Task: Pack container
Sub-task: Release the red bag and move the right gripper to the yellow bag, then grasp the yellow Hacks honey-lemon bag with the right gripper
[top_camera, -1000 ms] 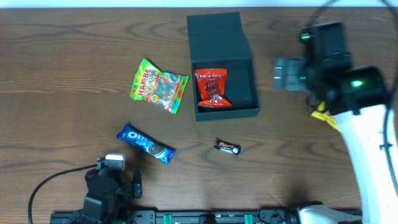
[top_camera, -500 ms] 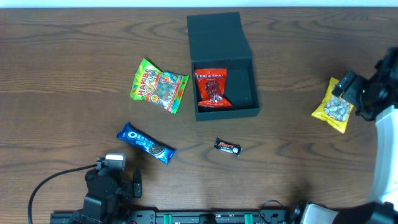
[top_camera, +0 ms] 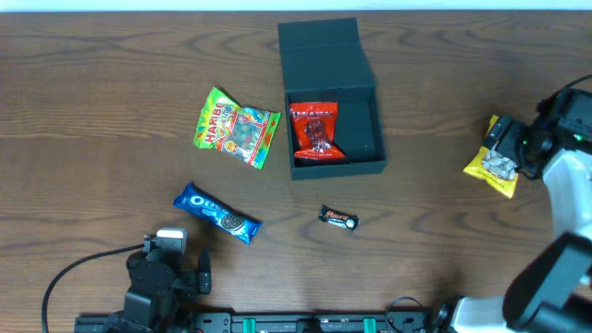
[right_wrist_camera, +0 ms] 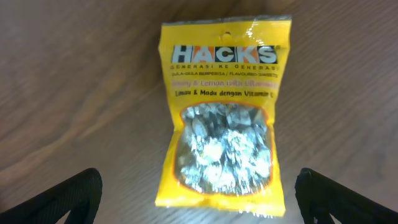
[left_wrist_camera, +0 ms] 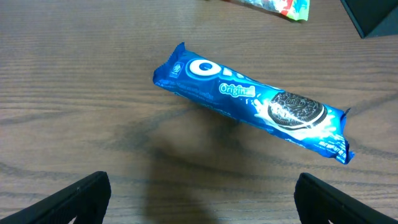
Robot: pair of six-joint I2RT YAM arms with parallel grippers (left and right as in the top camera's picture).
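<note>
My right gripper will move down next onto the clear window part of the yellow Hacks candy bag point(top_camera: 490, 167), because the bag's long sides are already between my open fingers.
The dark teal box point(top_camera: 368, 166) stands open at top centre, its flap lid point(top_camera: 322, 54) laid back. A red snack packet point(top_camera: 315, 131) lies inside it. A green Haribo bag point(top_camera: 235, 127), a blue Oreo pack point(top_camera: 218, 213) and a small Mars bar point(top_camera: 339, 218) lie on the table. My right gripper point(top_camera: 520, 148) is open over a yellow Hacks candy bag point(top_camera: 490, 167) at the far right; in the right wrist view the bag point(right_wrist_camera: 221, 118) lies between the fingers point(right_wrist_camera: 199, 196). My left gripper point(left_wrist_camera: 202, 199) is open near the front edge, just short of the Oreo pack point(left_wrist_camera: 249, 102).
The table is dark wood point(top_camera: 111, 83). The left arm's base and cable point(top_camera: 157, 277) sit at the front left. The right arm point(top_camera: 564, 222) runs along the right edge.
The right arm has swung from beside the box out to the far right and now hovers over the yellow Hacks bag. The left arm has not moved.
</note>
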